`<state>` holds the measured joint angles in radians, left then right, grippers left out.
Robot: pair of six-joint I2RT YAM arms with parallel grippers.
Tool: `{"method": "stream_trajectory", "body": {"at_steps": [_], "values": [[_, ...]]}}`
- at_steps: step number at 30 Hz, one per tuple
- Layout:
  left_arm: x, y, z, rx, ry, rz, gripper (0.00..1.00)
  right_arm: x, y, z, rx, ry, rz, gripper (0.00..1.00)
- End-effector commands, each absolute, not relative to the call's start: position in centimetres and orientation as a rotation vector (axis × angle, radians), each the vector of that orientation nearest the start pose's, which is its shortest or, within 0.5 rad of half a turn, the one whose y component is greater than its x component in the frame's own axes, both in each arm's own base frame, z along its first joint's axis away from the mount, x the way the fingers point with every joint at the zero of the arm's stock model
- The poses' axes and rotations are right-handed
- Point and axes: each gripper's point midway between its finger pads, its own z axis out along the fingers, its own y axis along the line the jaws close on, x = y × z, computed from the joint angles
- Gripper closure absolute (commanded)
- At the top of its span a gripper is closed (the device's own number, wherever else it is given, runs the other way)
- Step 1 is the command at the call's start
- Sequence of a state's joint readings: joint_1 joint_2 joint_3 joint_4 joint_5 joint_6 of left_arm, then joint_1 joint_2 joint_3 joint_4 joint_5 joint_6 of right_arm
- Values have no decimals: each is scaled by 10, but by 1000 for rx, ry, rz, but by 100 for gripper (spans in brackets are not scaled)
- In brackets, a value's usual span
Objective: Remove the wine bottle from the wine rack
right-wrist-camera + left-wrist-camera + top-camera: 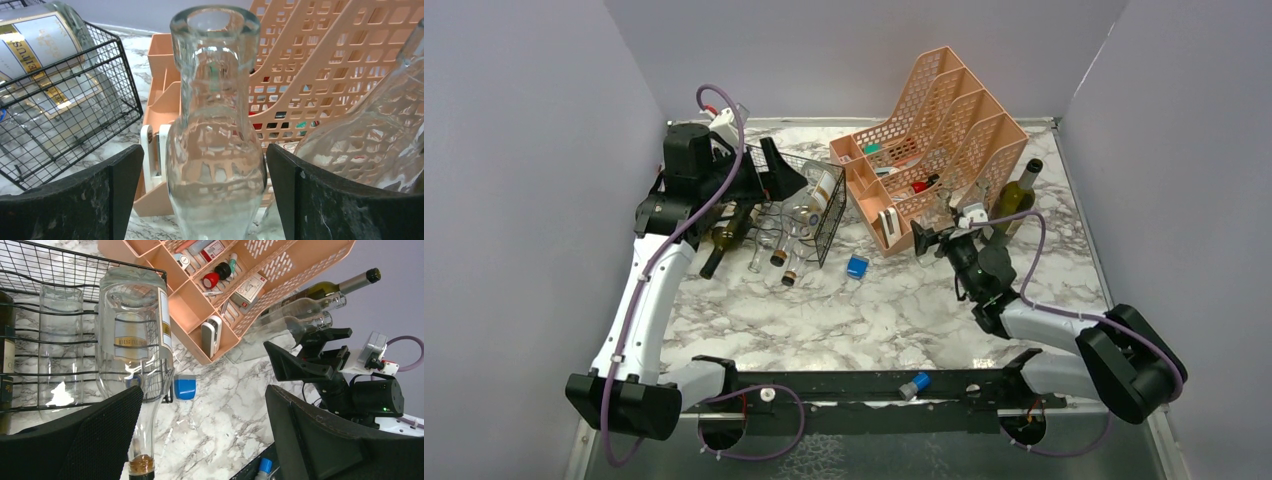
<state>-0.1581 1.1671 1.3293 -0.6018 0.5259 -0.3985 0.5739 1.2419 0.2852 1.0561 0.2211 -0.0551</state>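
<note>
The unlabelled clear bottle's neck (756,263) beside the dark bottle sticks out past the rack's front wires, so my left gripper should next move back and down to close around it.
The black wire wine rack (809,225) stands at the back left and holds several bottles lying with necks toward the front. One is a clear labelled wine bottle (135,330), another a dark bottle (724,235). My left gripper (205,440) is open above the rack's right end (776,178), and the clear bottle's neck (142,440) runs beside its left finger (95,440). My right gripper (205,200) is open around a clear empty bottle (215,130) that stands before the peach organizer. In the top view the right gripper (934,238) sits by the organizer's front corner.
The peach file organizer (944,130) with small items stands at the back centre. A second clear bottle (370,140) and a green wine bottle (1016,195) stand upright by its right side. A small blue block (857,266) lies on the marble near the rack.
</note>
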Motion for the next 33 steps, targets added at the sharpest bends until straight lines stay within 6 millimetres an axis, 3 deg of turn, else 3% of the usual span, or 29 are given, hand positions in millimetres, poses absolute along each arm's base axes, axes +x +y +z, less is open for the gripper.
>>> {"method": "stream_trajectory", "body": {"at_steps": [1,3,15,22,27,33], "values": [[306,-142,327,104,2044,-803,1,331,172,183,-330,1475,271,4],[306,-139,326,105,2047,-771,1,326,173,182,-349,1490,285,0],[305,-108,304,34,2086,-557,1,292,169,182,-406,1628,359,0],[301,-91,288,-25,2114,-454,1,265,170,194,-430,1670,458,0],[295,-76,267,-99,2168,-371,1,243,170,206,-455,1665,526,1],[287,-66,237,-190,2232,-318,1,236,163,219,-484,1629,496,0]]}}
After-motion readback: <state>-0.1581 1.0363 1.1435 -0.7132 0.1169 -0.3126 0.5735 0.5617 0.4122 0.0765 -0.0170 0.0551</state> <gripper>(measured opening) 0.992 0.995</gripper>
